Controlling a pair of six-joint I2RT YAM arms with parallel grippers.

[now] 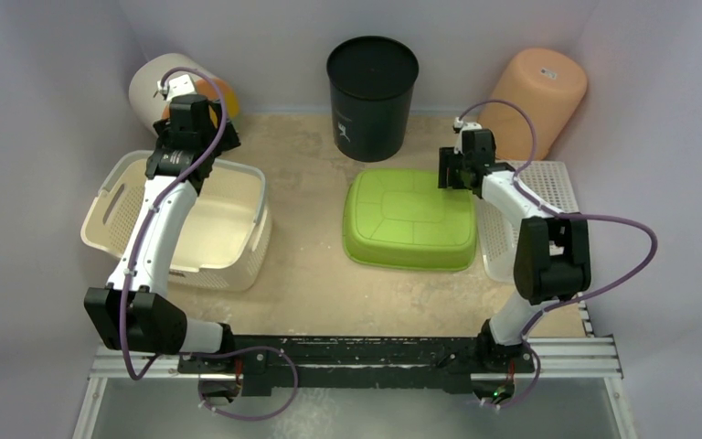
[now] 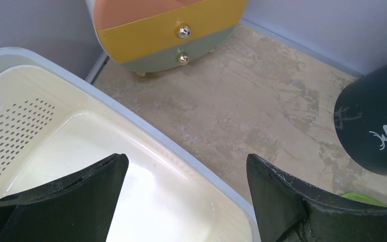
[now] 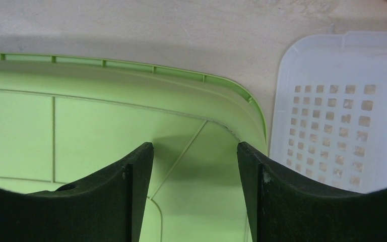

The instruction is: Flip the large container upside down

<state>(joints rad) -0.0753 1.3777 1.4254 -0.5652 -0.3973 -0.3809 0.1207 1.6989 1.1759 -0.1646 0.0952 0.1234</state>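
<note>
Next, my left gripper will lower toward the basket's corner nearer the black bin, turning astride the basket's far rim (image 1: 239, 166) (image 2: 226, 188), since that rim lies below it, slanting between its fingers.
The large container (image 1: 228, 206) is a cream-beige basket standing open side up on the left of the table. In the left wrist view its far rim (image 2: 146, 132) runs diagonally between my fingers. My left gripper (image 1: 175, 166) (image 2: 186, 157) hangs wide open above that rim, one finger over the inside and the other over the bare table, holding nothing. My right gripper (image 1: 454, 174) (image 3: 195, 146) is open and empty over the far right corner of the upturned lime-green tub (image 1: 409, 219) (image 3: 95, 121).
A white perforated basket (image 1: 548, 183) (image 3: 332, 116) lies right of the green tub. A black bin (image 1: 372, 82) (image 2: 378, 126) stands at the back centre, an orange bin (image 1: 539, 91) at the back right. A rounded little drawer unit (image 1: 151, 87) (image 2: 166, 30) sits back left.
</note>
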